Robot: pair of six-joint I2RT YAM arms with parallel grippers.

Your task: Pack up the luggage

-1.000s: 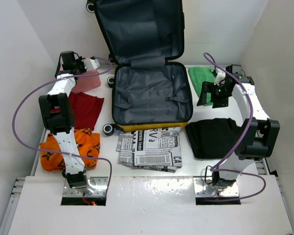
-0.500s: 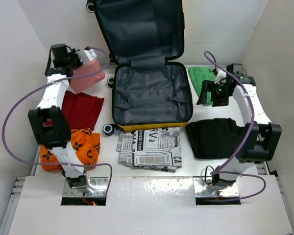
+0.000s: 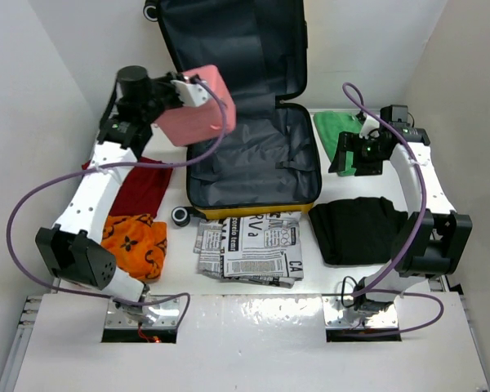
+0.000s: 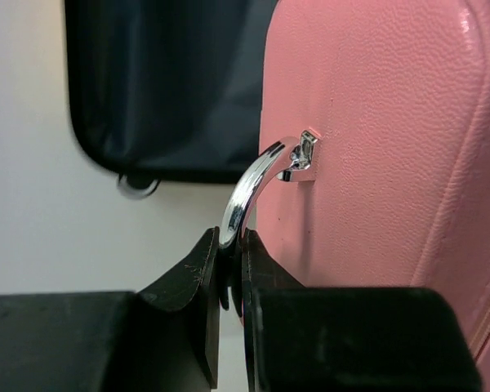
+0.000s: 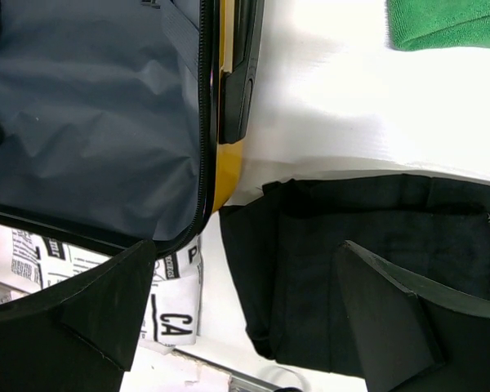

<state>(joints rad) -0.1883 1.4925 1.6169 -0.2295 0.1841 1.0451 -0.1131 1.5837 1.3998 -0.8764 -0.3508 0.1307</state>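
Note:
My left gripper next carries, lowers and releases the pink case [image 3: 198, 106], as the luggage's bare far lining [image 3: 247, 131] lies below, to its right in the top view.
The luggage [image 3: 253, 163] lies open at the middle back of the table, a yellow shell with dark grey lining, its lid leaning on the back wall. My left gripper [image 3: 184, 88] is shut on the chrome handle [image 4: 249, 184] of a small pink case [image 3: 198, 106], which hangs in the air over the luggage's left edge. In the left wrist view the jaws [image 4: 230, 245] pinch the handle, with the pink case [image 4: 376, 147] filling the right side and the luggage [image 4: 163, 82] behind. My right gripper [image 3: 358, 159] stands open and empty, right of the luggage [image 5: 90, 106].
A red cloth [image 3: 139, 184] and an orange patterned cloth [image 3: 135, 237] lie at the left. Folded newspapers [image 3: 249, 245] sit in front of the luggage. A black garment [image 3: 355, 229] and a green cloth [image 3: 333, 126] lie at the right. White walls close in on three sides.
My left arm has lifted the pink case from the back left of the table and swung it right, over the luggage's left edge. The right arm has barely moved.

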